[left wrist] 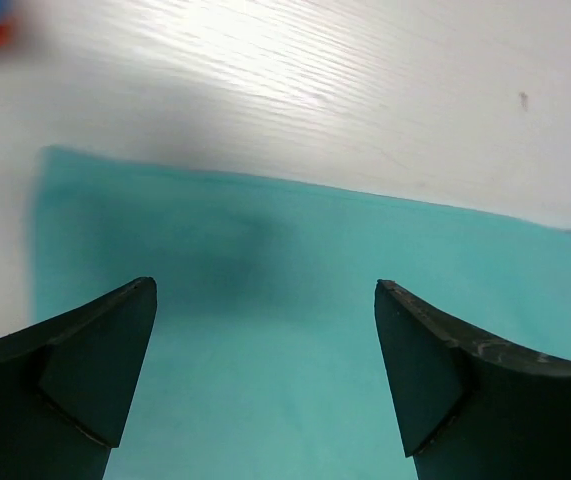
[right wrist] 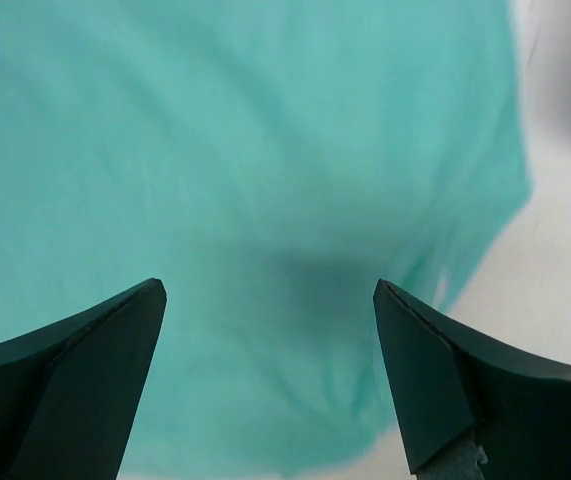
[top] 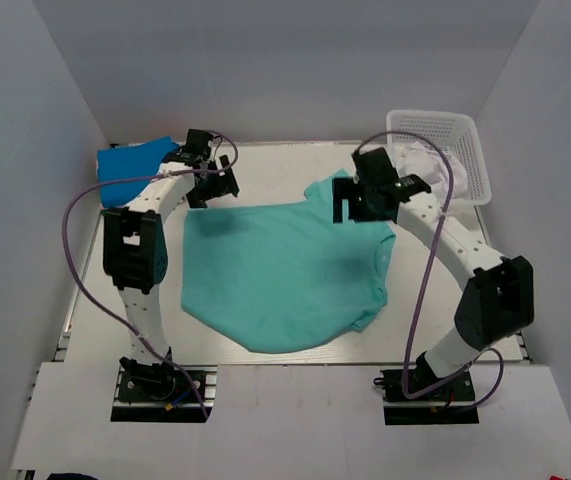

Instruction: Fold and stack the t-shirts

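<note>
The teal-green t-shirt's corner by the blue t-shirt lies down and to the left of my left gripper in the top view, so I will move my left gripper that way.
A teal-green t-shirt (top: 280,275) lies spread flat in the middle of the table. My left gripper (top: 208,185) hovers open above its far left corner; the left wrist view shows the shirt's straight edge (left wrist: 295,290) below the spread fingers. My right gripper (top: 355,205) hangs open over the shirt's far right part, near a sleeve; in the right wrist view wrinkled teal cloth (right wrist: 265,200) fills the frame under the open fingers. A bright blue t-shirt (top: 137,170) lies folded at the far left corner. White cloth (top: 420,160) sits in the basket.
A white plastic mesh basket (top: 460,135) stands at the far right corner of the table. Grey walls close in on the left, right and back. Purple cables loop from both arms.
</note>
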### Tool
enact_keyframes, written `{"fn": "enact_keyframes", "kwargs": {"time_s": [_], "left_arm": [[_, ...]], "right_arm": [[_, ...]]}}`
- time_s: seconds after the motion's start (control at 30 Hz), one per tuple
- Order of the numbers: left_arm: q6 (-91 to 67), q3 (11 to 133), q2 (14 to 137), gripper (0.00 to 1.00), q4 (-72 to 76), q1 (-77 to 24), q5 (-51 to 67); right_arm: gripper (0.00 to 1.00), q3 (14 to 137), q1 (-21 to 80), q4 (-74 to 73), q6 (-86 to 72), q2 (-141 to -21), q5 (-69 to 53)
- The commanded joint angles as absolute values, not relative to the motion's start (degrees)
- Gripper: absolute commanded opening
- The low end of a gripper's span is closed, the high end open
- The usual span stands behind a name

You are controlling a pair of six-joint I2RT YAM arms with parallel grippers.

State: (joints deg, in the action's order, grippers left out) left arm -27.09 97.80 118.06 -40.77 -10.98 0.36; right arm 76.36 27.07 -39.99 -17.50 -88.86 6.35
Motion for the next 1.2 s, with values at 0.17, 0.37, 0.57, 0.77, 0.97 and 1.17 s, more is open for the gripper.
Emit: {"fn": "enact_keyframes", "kwargs": {"time_s": [0.17, 0.37, 0.57, 0.77, 0.97, 1.17], "left_arm": [[-36.3, 93.2, 109.4, 1.00, -50.5, -4.4, -17.9], [-37.4, 96.8, 115.6, 1.00, -49.3, -1.8, -14.6], [-37.4, 98.8, 120.1, 1.00, -47.0, -1.2, -10.9], [-36.3, 99.3, 123.7, 0.93, -43.9, -1.2, -6.6], [-34.7, 94.8, 124.9, 0.64, -41.5, -1.2, -4.5], [-34.1, 91.8, 124.9, 0.00, -41.0, -1.8, -2.0]], "right_arm": [[0.90, 108.7, 22.8, -36.0, -20.0, -115.1, 15.4], [0.90, 126.2, 19.9, -35.1, -16.1, -131.6, 14.1], [0.90, 126.9, 18.0, -25.9, -11.1, -138.2, 15.8], [0.90, 128.7, 17.3, -24.4, -6.2, -144.8, 12.4], [0.81, 128.4, 17.3, -25.4, -5.0, -146.9, 8.1], [0.15, 125.6, 17.7, -25.4, -3.3, -145.8, 5.2]]}}
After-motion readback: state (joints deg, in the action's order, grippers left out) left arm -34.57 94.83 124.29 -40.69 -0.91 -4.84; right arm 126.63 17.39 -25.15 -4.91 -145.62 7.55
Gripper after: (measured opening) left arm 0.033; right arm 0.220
